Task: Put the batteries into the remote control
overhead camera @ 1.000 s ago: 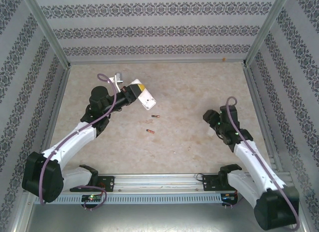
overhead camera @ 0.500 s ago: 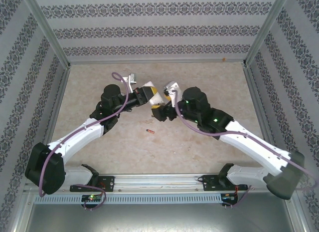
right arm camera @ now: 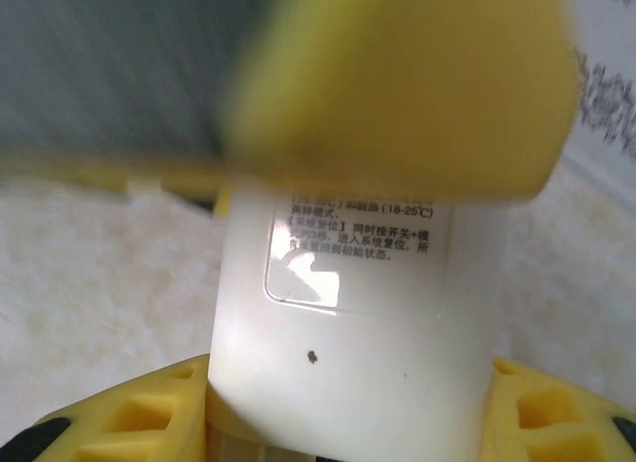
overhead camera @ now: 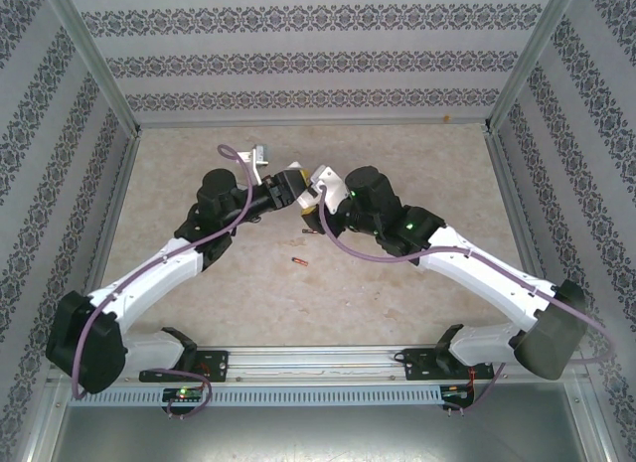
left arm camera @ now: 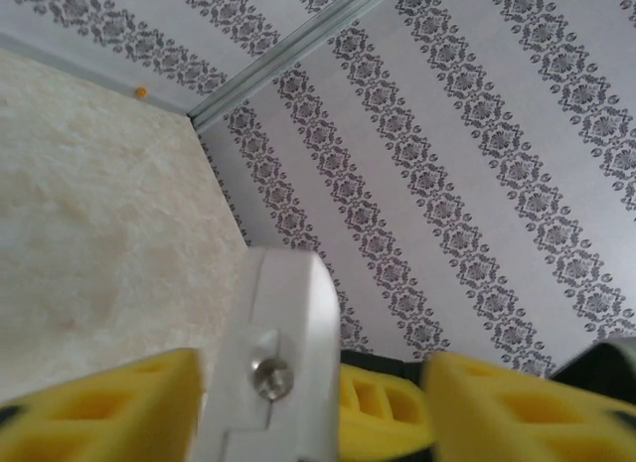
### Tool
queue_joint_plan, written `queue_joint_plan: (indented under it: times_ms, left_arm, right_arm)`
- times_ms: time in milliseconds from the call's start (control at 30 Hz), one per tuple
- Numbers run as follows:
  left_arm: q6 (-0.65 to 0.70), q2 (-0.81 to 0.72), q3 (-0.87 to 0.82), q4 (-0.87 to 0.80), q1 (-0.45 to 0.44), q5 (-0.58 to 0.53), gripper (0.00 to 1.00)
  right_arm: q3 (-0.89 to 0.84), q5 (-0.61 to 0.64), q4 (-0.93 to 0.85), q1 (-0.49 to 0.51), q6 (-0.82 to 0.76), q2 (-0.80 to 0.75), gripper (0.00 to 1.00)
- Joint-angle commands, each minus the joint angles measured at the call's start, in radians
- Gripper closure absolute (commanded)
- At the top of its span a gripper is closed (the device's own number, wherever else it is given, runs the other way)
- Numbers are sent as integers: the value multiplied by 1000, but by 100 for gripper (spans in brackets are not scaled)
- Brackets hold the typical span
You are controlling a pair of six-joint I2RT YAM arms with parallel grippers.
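Bare tabletop lies below my right gripper and back toward the metal bar. My right gripper will next pull the remote [left arm camera: 283, 353] back past the batteries, lower it and let go.
The white remote control [overhead camera: 306, 192] hangs above the table's middle, where both grippers meet. My left gripper [overhead camera: 294, 184] is opening around it from the left; in the left wrist view the remote [left arm camera: 283, 353] stands edge-on, a screw showing, between yellow fingers [left arm camera: 99, 407]. My right gripper [overhead camera: 315, 206] closes on it from the right. In the right wrist view the remote's labelled back [right arm camera: 348, 313] fills the gap between both yellow fingers [right arm camera: 129, 422], touching each. One battery [overhead camera: 298, 258], dark with coppery ends, lies on the table below the grippers. A second battery shows just by the right gripper's fingertips.
The beige table [overhead camera: 397, 154] is boxed in by patterned walls [overhead camera: 318, 60] on three sides. A metal rail [overhead camera: 318, 363] runs along the near edge between the arm bases. The right arm [overhead camera: 477, 273] stretches diagonally across the table's right half.
My right arm swung from the right side to the centre and closed around the remote's end. My left gripper shifted the remote slightly. The battery near the remote is still in view.
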Motion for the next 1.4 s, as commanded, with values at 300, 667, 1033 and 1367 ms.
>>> queue_joint_plan:
  times_ms: [300,667,1033,1367]
  left_arm:
    - [438,-282,41,-644,79,-285,0]
    - [375,-283,-30,-593,80,-276,0]
    - [348,-232,-35,-546,80,-236,0]
    - [364,-248,-33,-596,80,-241,0]
  right_arm:
    - [-109,-150,-420,51,-562,158,64]
    - [-118,-78,-397,80,-447,413,59]
    - [-134,37,-378,116,-407,415,32]
    - [-157,-62,-32,73,116,131,24]
